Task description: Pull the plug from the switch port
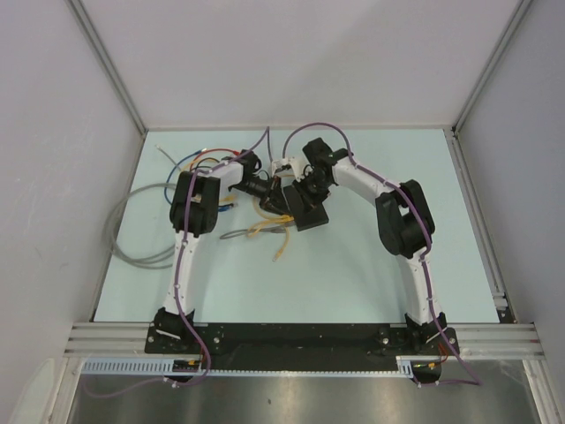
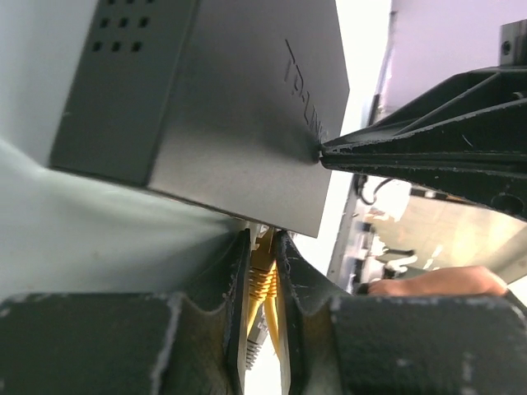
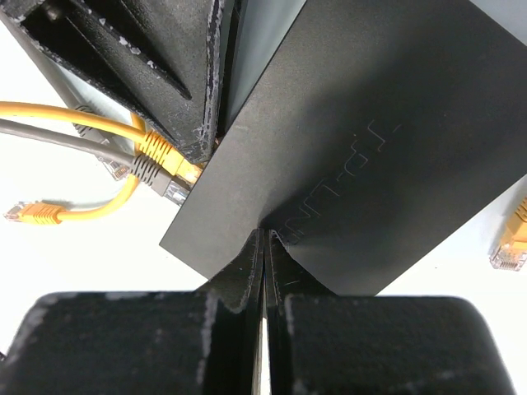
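My left gripper tugs slightly toward the left in the top view next, then will pull the yellow plug (image 1: 288,217) (image 2: 262,280) out of its port with its fingers still shut, as the plug still meets the switch's socket side.
The switch (image 1: 309,208) is a flat black box in the middle of the table; it also shows in the left wrist view (image 2: 239,123) and the right wrist view (image 3: 362,140). My left gripper (image 2: 262,247) is shut on a yellow plug (image 2: 262,280) right at the switch's edge. In the right wrist view that plug (image 3: 160,155) still meets the switch's socket side, with a grey plug (image 3: 156,177) beside it. My right gripper (image 3: 265,239) is shut, its closed tips pressing on the switch's top face. Its fingers (image 2: 412,156) show in the left wrist view.
Loose yellow cable ends lie beside the switch, one on the left (image 3: 37,212) and one on the right (image 3: 510,243). Grey cable loops (image 1: 141,230) and coloured wires (image 1: 199,161) lie at the table's left. Walls enclose the back and both sides.
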